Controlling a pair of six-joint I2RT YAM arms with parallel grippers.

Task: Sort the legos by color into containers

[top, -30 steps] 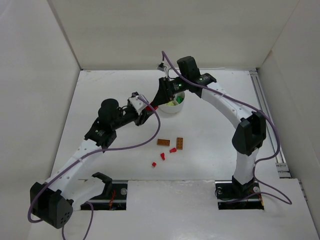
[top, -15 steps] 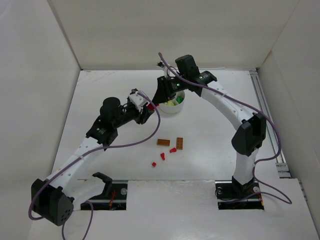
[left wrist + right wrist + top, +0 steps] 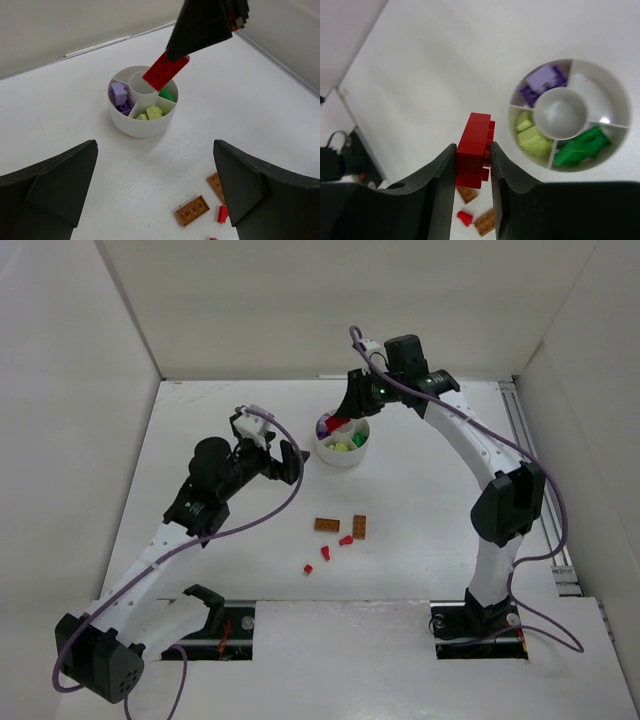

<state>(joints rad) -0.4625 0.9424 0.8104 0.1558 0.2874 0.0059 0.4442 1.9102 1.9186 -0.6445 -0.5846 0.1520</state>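
Next, my right gripper moves outward across the dish (image 3: 343, 458) and then lowers over the far container between the purple and green legos, since that container is empty.
A long red lego (image 3: 476, 150) is pinched between the fingers of my right gripper (image 3: 473, 146), which is shut on it. In the top view the right gripper (image 3: 346, 417) holds that red lego (image 3: 338, 425) over the back part of the round white dish (image 3: 343, 458). The dish's containers hold purple legos (image 3: 543, 80), lime ones (image 3: 532, 137) and green ones (image 3: 580, 147); the centre well (image 3: 563, 112) is bare. My left gripper (image 3: 284, 462) is open and holds nothing, left of the dish (image 3: 142, 125).
Loose legos lie on the table nearer the arms: two orange-brown plates (image 3: 327, 524) (image 3: 359, 527) and three small red pieces (image 3: 346, 539) (image 3: 326, 553) (image 3: 308, 568). White walls enclose the table at the back and sides.
My left gripper has let go of the red lego, opened wide and drawn back to the left. The right gripper now has the lego and has shifted right, over the dish.
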